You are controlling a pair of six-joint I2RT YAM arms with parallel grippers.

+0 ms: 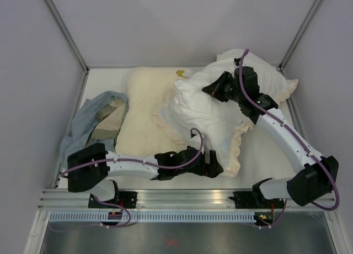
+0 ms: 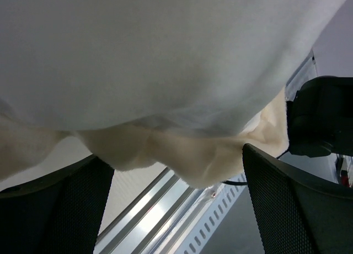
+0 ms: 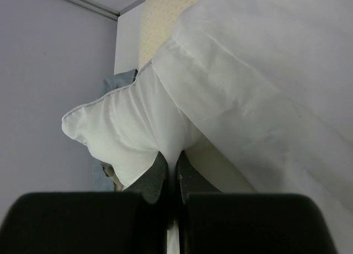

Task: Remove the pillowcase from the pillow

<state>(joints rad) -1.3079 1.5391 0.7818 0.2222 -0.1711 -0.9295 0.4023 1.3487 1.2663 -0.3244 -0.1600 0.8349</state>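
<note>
The pillowcase lies below, so my right gripper will lift to the right in the top view to pull out the pillow, then lower and release over the pillowcase.
The plump white pillow (image 1: 207, 113) lies tilted at the centre-right of the table, half out of the pillowcase (image 1: 236, 150), whose cream frill shows round its near and right edges. My right gripper (image 1: 212, 91) is shut on a fold of the pillow's white cloth (image 3: 177, 146) near a corner (image 3: 110, 124); cream pillowcase (image 3: 218, 163) shows just below. My left gripper (image 1: 213, 167) sits at the pillow's near edge, open. In the left wrist view its fingers (image 2: 298, 204) stand wide apart, with the frill (image 2: 165, 149) hanging just above the gap and the pillow (image 2: 165, 55) over it. No dark grey face shows.
A flatter cream-yellow textured pillow (image 1: 143, 107) lies left of centre, partly under the white one. A pale blue-grey and beige cloth (image 1: 91, 121) is heaped at the left edge. An aluminium rail (image 1: 182, 197) runs along the near edge. Grey walls close in the back and sides.
</note>
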